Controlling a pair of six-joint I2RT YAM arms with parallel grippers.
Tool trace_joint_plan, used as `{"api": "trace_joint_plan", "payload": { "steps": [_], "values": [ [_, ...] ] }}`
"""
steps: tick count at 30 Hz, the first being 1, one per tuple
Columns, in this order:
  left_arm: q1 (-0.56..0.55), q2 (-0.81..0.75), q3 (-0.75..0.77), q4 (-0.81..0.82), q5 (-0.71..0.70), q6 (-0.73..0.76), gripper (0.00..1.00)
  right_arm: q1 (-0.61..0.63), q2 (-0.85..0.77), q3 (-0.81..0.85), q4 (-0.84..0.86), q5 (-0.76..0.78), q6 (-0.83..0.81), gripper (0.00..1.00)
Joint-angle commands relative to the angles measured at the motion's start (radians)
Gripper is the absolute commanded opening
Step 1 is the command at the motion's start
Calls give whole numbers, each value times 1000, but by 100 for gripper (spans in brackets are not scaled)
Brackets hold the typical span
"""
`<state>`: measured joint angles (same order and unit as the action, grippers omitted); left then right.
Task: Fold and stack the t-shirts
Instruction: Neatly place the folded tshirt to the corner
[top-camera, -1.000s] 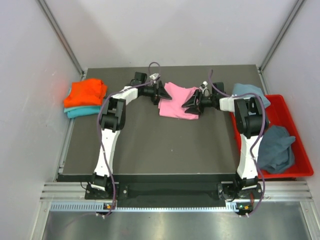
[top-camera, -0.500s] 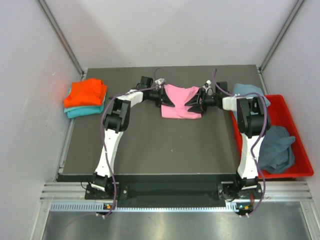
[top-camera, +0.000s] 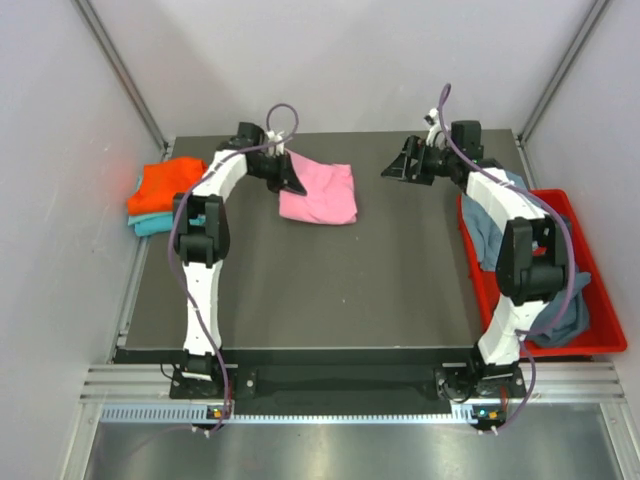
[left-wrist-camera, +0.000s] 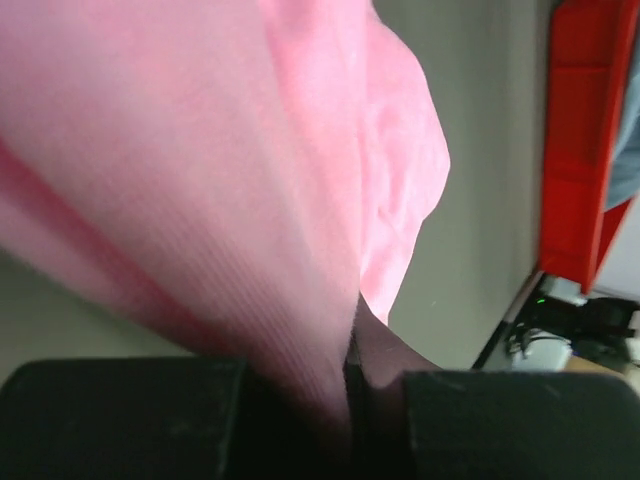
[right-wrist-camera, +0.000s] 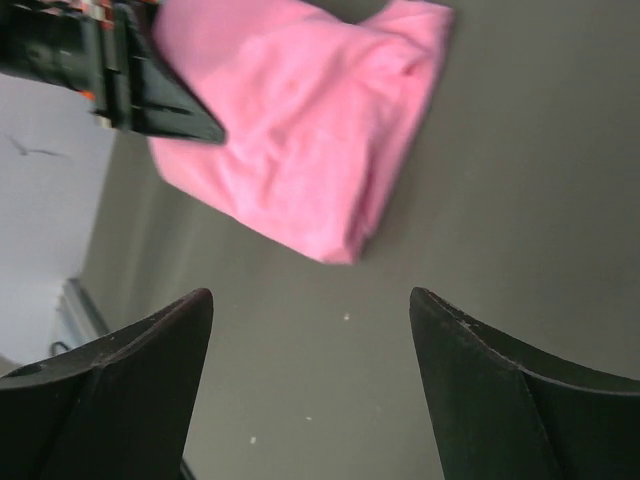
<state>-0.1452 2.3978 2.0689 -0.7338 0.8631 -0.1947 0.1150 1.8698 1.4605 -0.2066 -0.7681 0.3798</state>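
Note:
My left gripper lifts over the orange t-shirt (top-camera: 170, 183) next, moves down and releases the pink one, since that stack lies to the gripper's left in the top view.
The folded pink t-shirt (top-camera: 322, 193) lies on the dark table, left of centre at the back. My left gripper (top-camera: 293, 181) is shut on its left edge; in the left wrist view the pink cloth (left-wrist-camera: 250, 150) fills much of the left and middle and runs between the closed left gripper (left-wrist-camera: 352, 385) jaws. My right gripper (top-camera: 395, 168) hangs open well to the right of the shirt, touching nothing. From the right wrist, the pink t-shirt (right-wrist-camera: 310, 130) lies ahead of the open right gripper (right-wrist-camera: 312, 300), with bare table between the fingers. An orange t-shirt (top-camera: 170, 183) rests on a teal one (top-camera: 152, 226) at the left edge.
A red bin (top-camera: 590, 347) stands at the table's right side. A grey-blue t-shirt (top-camera: 481, 232) hangs over the bin's inner edge and a dark slate one (top-camera: 562, 303) lies inside. White walls close in on both sides and at the back.
The right gripper has let go of the pink t-shirt, opened and pulled back to the right. The left gripper shut on the shirt's edge and dragged it leftward.

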Motion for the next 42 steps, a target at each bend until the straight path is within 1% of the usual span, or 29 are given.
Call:
{"api": "trace_joint_plan", "payload": {
  "steps": [1,3,5,6,7,10,12,17,29,37,42],
  "values": [
    [41,-101,86,-278,-93,245,0,-8,-75,6,-126,151,-177,80],
    [76,-129,95,-326,-130,276,0,-8,-92,-5,-129,156,-188,80],
    [96,-143,137,-412,-173,343,0,-8,-116,-22,-128,162,-191,80],
    [110,-141,169,-452,-226,374,0,-8,-123,-31,-129,164,-193,81],
    [116,-134,251,-548,-252,429,0,-8,-132,-34,-128,170,-196,81],
    [156,-132,351,-619,-331,468,0,-8,-144,-51,-131,179,-205,81],
    [197,-170,359,-615,-361,463,0,-8,-147,-61,-128,178,-203,81],
    [222,-245,416,-606,-528,529,0,-8,-153,-72,-120,173,-199,81],
    [274,-319,415,-504,-676,572,0,-9,-156,-115,-97,158,-180,81],
    [305,-339,412,-457,-812,640,0,-8,-179,-144,-89,153,-182,82],
    [332,-338,408,-431,-834,640,0,-8,-196,-167,-89,150,-183,82]
  ]
}}
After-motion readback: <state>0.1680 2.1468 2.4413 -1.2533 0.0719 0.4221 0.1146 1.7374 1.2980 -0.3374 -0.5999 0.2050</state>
